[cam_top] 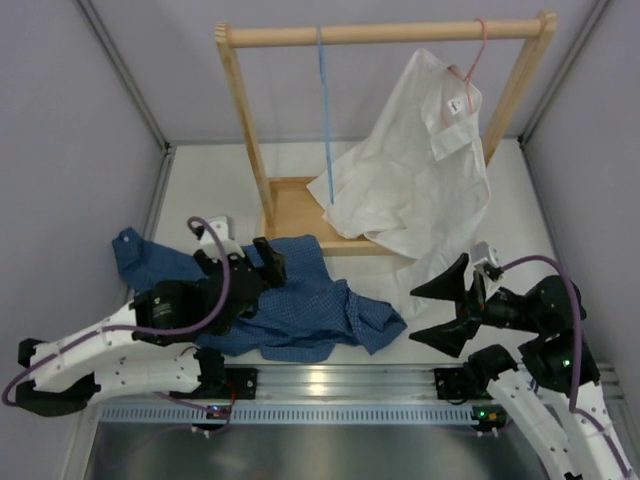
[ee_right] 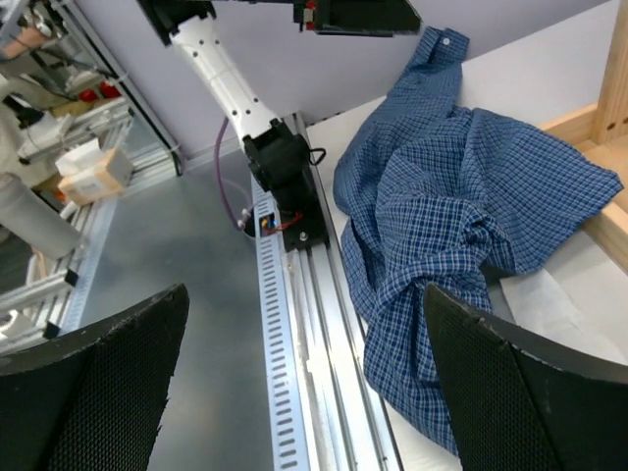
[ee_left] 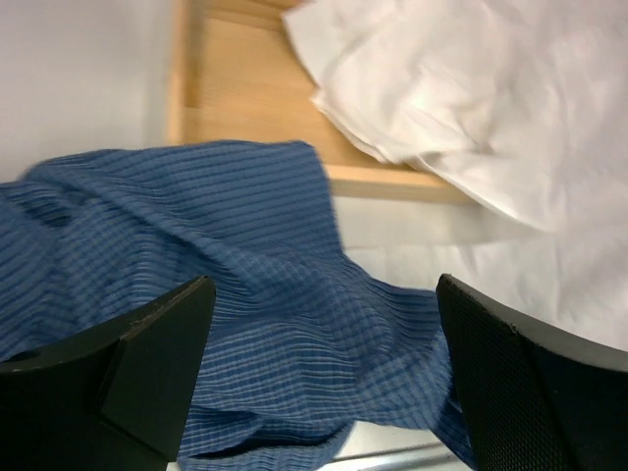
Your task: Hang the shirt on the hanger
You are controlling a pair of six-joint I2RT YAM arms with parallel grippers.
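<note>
Next, my right gripper moves to the left in the top view and down onto the shirt's near fold [cam_top: 300, 351] [ee_right: 362, 280], since it lies uncovered beside the metal bar.
The dark blue checked shirt [cam_top: 300, 305] lies crumpled on the table's near side, in front of the wooden rack. The light-blue hanger [cam_top: 324, 110] hangs edge-on from the rack's top rod, bare. My left gripper [cam_top: 240, 262] hovers over the shirt's left part; in the left wrist view it is open [ee_left: 324, 304], with shirt cloth [ee_left: 245, 255] below and nothing between its fingers. Right of the shirt my right gripper [cam_top: 432, 308] is wide open; its wrist view [ee_right: 304, 304] looks across the base rail, the shirt [ee_right: 461, 206] beside its right finger, untouched.
A wooden rack [cam_top: 385, 35] stands at the back with a flat wooden base [ee_left: 255, 88]. A large white shirt [cam_top: 420, 180] hangs from a pink hanger [cam_top: 470, 60] and spills over the base onto the table. A metal rail [ee_right: 304, 294] runs along the near edge.
</note>
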